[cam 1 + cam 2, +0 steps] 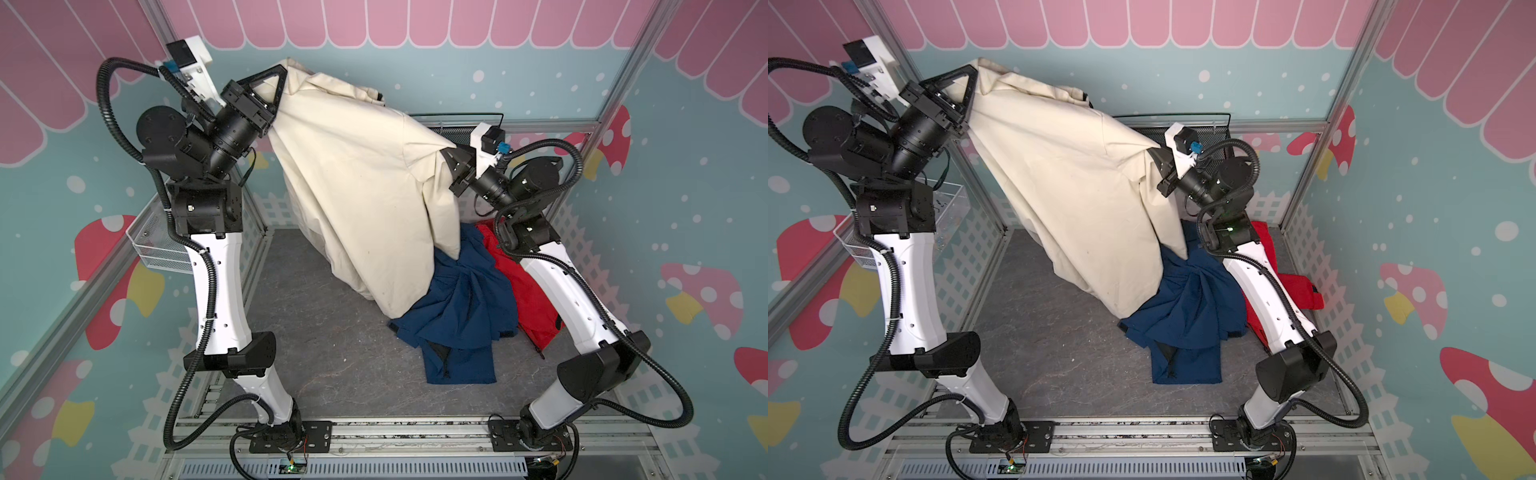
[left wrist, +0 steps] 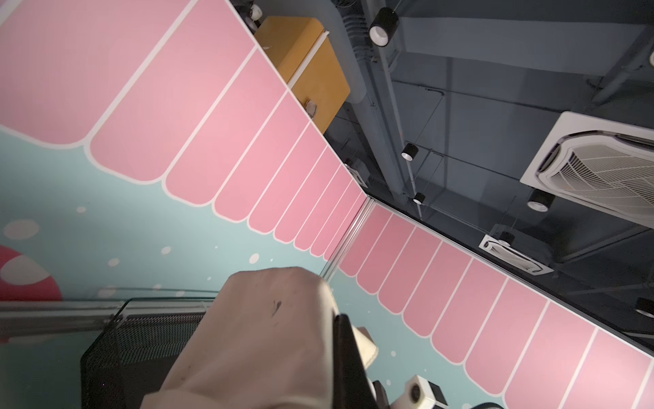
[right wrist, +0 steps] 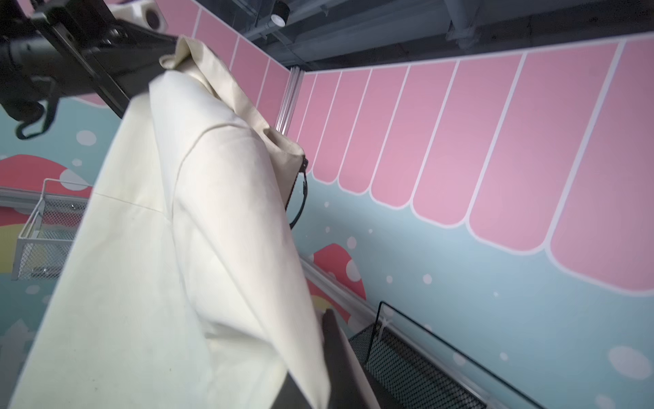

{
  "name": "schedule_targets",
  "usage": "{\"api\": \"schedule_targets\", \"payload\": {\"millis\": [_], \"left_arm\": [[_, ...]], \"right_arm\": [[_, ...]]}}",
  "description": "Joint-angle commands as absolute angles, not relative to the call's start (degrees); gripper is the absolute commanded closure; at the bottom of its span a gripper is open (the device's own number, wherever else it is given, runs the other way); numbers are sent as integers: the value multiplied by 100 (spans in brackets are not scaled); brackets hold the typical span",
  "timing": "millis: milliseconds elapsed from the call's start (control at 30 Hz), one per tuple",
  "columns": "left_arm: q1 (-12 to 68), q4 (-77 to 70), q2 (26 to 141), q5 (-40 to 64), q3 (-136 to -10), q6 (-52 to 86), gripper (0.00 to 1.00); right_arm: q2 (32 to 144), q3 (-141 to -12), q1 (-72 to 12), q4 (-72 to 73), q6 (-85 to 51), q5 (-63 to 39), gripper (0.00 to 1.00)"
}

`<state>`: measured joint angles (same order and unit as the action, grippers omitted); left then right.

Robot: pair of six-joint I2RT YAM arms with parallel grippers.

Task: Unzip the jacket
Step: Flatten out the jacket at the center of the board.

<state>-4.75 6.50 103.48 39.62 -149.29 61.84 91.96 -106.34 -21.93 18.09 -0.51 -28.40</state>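
Observation:
My left gripper is holding the high corner of the jacket. My right gripper will next move down toward the hanging lower part of the jacket and let go of the jacket's fold.
A cream jacket [image 1: 357, 183] hangs in the air between both arms, its lower edge trailing down to the grey floor. My left gripper [image 1: 275, 89] is shut on one high corner of the jacket [image 2: 262, 340], at the back left. Lower and to the right, my right gripper [image 1: 448, 160] is shut on a fold of the jacket [image 3: 170, 255]. In the right wrist view a thin black cord loop hangs at the jacket's edge. Both top views show the jacket's [image 1: 1067, 183] plain back side, with the zipper mostly hidden.
A blue garment [image 1: 457, 316] and a red garment [image 1: 530, 299] lie crumpled on the floor under the right arm. A black mesh basket [image 1: 455, 132] stands at the back wall. A white wire basket [image 1: 151, 249] hangs on the left wall.

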Motion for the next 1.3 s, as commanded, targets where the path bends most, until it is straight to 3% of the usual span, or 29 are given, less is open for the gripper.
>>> {"api": "schedule_targets", "payload": {"millis": [0, 233, 367, 567, 600, 700, 767, 800, 967, 1067, 1267], "left_arm": [[-547, -119, 10383, 3746, -15005, 6655, 100], [-450, -231, 10971, 4088, -15104, 6913, 100], [-401, -218, 11245, 4268, -15122, 6811, 100], [-403, -159, 11449, 4525, -15187, 6611, 100], [-404, -163, 11461, 4608, -15187, 6612, 100], [-415, -255, 11401, 4932, -15059, 6593, 100], [-422, -312, 11230, 5183, -14772, 6483, 100], [-431, -286, 11140, 5291, -14625, 6398, 100], [-446, -351, 10493, 5597, -13343, 5922, 100], [-433, -503, 10260, 5709, -12789, 5805, 100], [-354, -1137, 10274, 6354, -12472, 6217, 100]], "right_arm": [[9020, -10705, -2180, 1238, 419, -2488, 100], [8562, -9355, -2453, 1290, -55, -3945, 100], [8564, -8670, -3507, 1036, 507, -4086, 100], [9082, -8854, -4934, 1007, 677, -4340, 100], [9128, -8934, -4990, 995, 691, -4267, 91], [9094, -9088, -4904, 801, 968, -3466, 48], [9032, -9178, -4642, 553, 1048, -3162, 29], [9012, -9202, -4441, 473, 1001, -3259, 25], [8866, -9076, -3310, 485, 452, -3681, 19], [8932, -9140, -3007, 434, 531, -3735, 15], [9515, -9874, -2572, 325, 345, -4421, 15]]}}
